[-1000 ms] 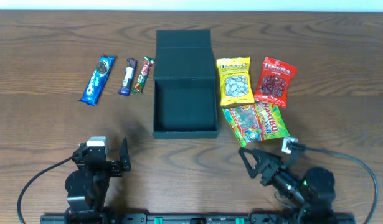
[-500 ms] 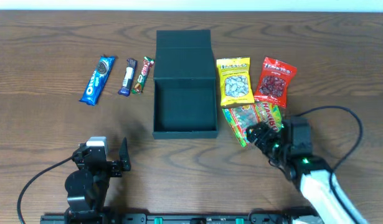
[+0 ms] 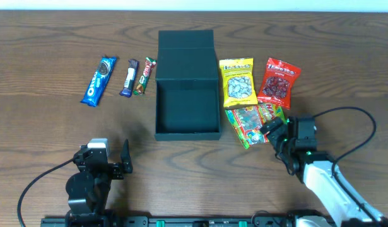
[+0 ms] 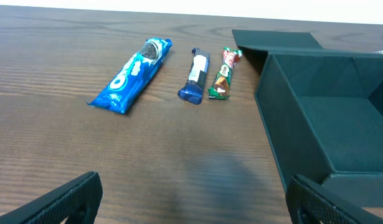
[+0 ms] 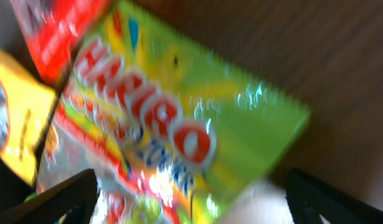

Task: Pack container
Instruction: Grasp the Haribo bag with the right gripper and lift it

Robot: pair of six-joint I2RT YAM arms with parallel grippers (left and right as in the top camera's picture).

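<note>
My right gripper needs to go down to the green Haribo bag's edge (image 3: 272,118) farther from the container before it closes. My open fingers straddle that edge.
The dark teal container (image 3: 187,113) stands open at the table's middle, its lid (image 3: 186,53) folded back; it looks empty. It also shows in the left wrist view (image 4: 328,124). My right gripper (image 3: 277,129) is open and hovers over the green Haribo bag (image 3: 252,125), which fills the blurred right wrist view (image 5: 179,130); its fingers straddle the bag. A yellow snack bag (image 3: 237,82) and a red one (image 3: 279,82) lie right of the container. My left gripper (image 3: 124,157) is open and empty near the front left.
An Oreo pack (image 3: 98,81), a dark blue bar (image 3: 129,78) and a green-red bar (image 3: 144,75) lie left of the container; they also show in the left wrist view (image 4: 132,74). A cable loops from the right arm (image 3: 358,120).
My right arm has swung from the front edge up to the Haribo bag and now sits over its right end. The left arm has not moved.
</note>
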